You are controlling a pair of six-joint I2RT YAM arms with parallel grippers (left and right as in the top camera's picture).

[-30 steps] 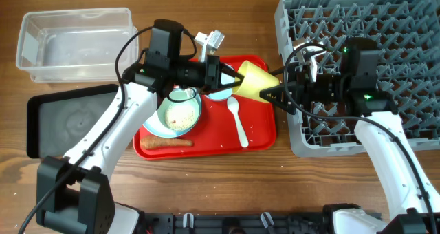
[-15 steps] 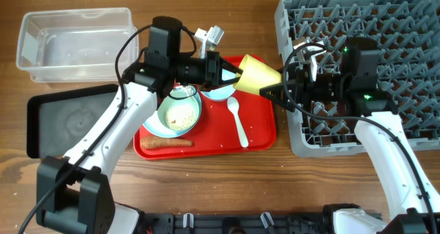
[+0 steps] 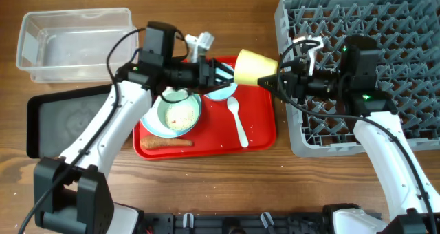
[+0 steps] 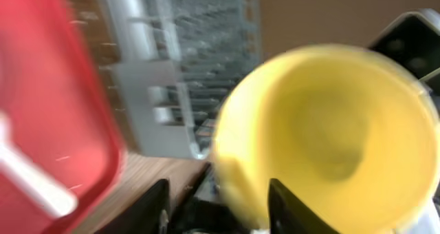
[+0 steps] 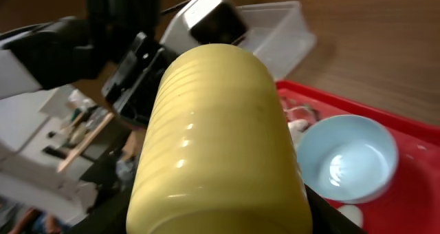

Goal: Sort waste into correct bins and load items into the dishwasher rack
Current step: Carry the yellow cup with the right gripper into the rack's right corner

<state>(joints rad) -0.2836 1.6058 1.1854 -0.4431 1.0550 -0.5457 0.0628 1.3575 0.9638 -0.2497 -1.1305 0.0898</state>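
Observation:
The right gripper swings across the dishwasher rack next, tips the yellow cup opening down and lowers it by the dishwasher rack's edge farthest from the tray [image 3: 415, 84], where slots are free.
My right gripper [image 3: 273, 78] is shut on the small yellow cup [image 3: 253, 67], held on its side above the gap between the red tray and the grey dishwasher rack [image 3: 364, 62]. In the right wrist view the cup [image 5: 220, 144] fills the space between the fingers [image 5: 220, 217]. My left gripper [image 3: 223, 72] is open and empty just left of the cup; its wrist view shows the cup's mouth [image 4: 330, 124] beyond the spread fingers [image 4: 220, 206]. A light-blue bowl [image 3: 221, 91], white spoon [image 3: 238, 120], pale-green bowl with rice [image 3: 180, 113] on a blue plate [image 3: 151, 127] and an orange stick [image 3: 165, 142] lie on the tray.
The red serving tray [image 3: 265, 134] sits mid-table. The clear tub [image 3: 72, 41] is at the back left, with the black tray [image 3: 65, 120] in front of it. The rack fills the right side. Crumpled wrappers show at the tray's back left.
The left gripper has let go of the yellow cup and pulled back to the left. The right gripper now holds the cup alone and has moved it slightly back.

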